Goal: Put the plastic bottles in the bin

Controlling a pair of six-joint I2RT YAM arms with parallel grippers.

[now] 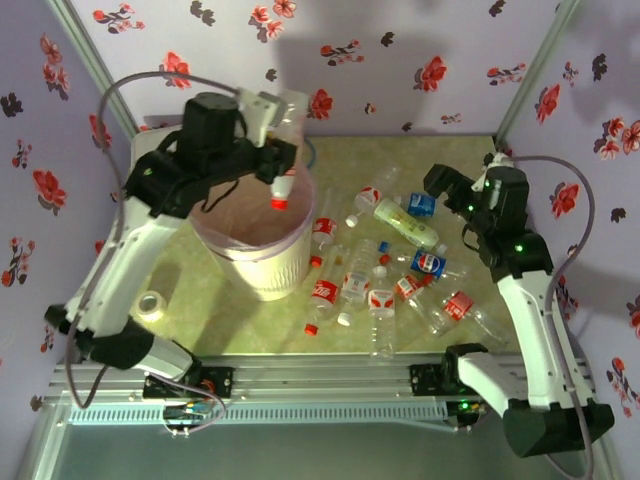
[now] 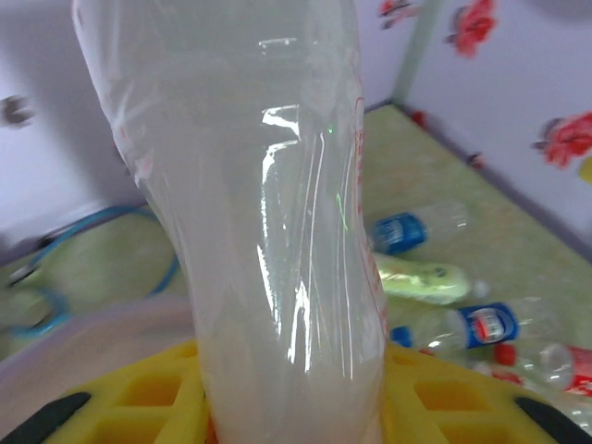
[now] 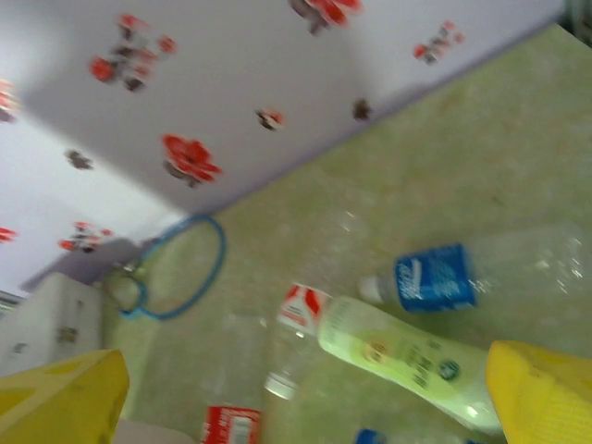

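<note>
My left gripper lowers the clear plastic bottle into the bin's opening [image 1: 250,215] next, then lets go of it, because the bottle's red cap already points down there.
My left gripper [image 1: 279,152] hangs over the bin [image 1: 262,268], shut on a clear plastic bottle [image 1: 286,170] that points its red cap down into the opening. In the left wrist view that bottle [image 2: 268,213] stands squeezed between the yellow fingers [image 2: 148,398], with the bin's pink liner rim [image 2: 74,333] just behind. Several more bottles [image 1: 400,270] lie on the table right of the bin. My right gripper [image 1: 447,190] hovers open above their far end. Its wrist view shows a green-labelled bottle [image 3: 407,361] and a blue-labelled one [image 3: 437,277] between its spread fingers [image 3: 60,398].
A blue ring-shaped cord [image 1: 311,150] lies at the back behind the bin. A roll of tape [image 1: 150,305] sits left of the bin near the left arm. Flowered walls close in the back and both sides.
</note>
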